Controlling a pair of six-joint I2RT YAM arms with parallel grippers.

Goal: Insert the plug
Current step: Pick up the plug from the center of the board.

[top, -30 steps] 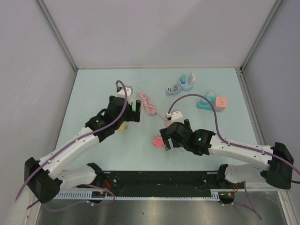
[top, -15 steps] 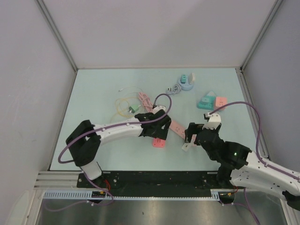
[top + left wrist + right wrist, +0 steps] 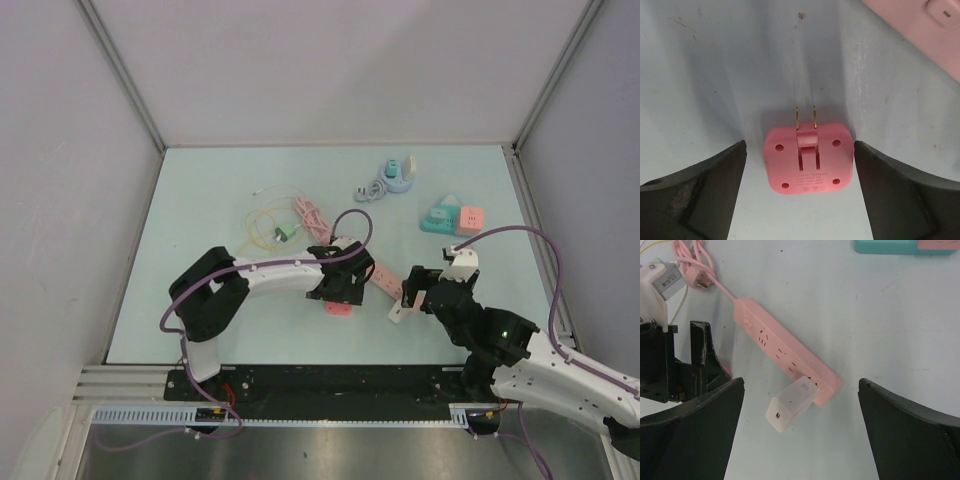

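Next I will bring my empty right gripper to the left in the top view, past the white charger block, toward the pink plug (image 3: 338, 306), which lies beyond that block.
A pink plug (image 3: 808, 159) lies flat on the table with its two metal prongs pointing away from me; from above, the plug (image 3: 338, 306) shows just below my left gripper. My left gripper (image 3: 800, 148) is open, one finger on each side of the plug, with a small gap on the left and the right finger at the plug's edge. A pink power strip (image 3: 785, 352) lies diagonally, and a white charger block (image 3: 790, 404) leans against its near end. My right gripper (image 3: 801, 385) hangs open above that end, holding nothing. The overhead view shows the strip (image 3: 385, 282) between the left gripper (image 3: 340, 290) and the right gripper (image 3: 415, 292).
A yellow cable with a green plug (image 3: 275, 228) and the strip's coiled pink cord (image 3: 310, 213) lie behind the left arm. A blue-grey cable bundle (image 3: 390, 175) sits at the back. Teal and pink socket cubes (image 3: 452, 218) stand at the right.
The left arm swung from the back left over to the pink plug and settled lower around it. The right arm pulled back to the right, near the strip's end.
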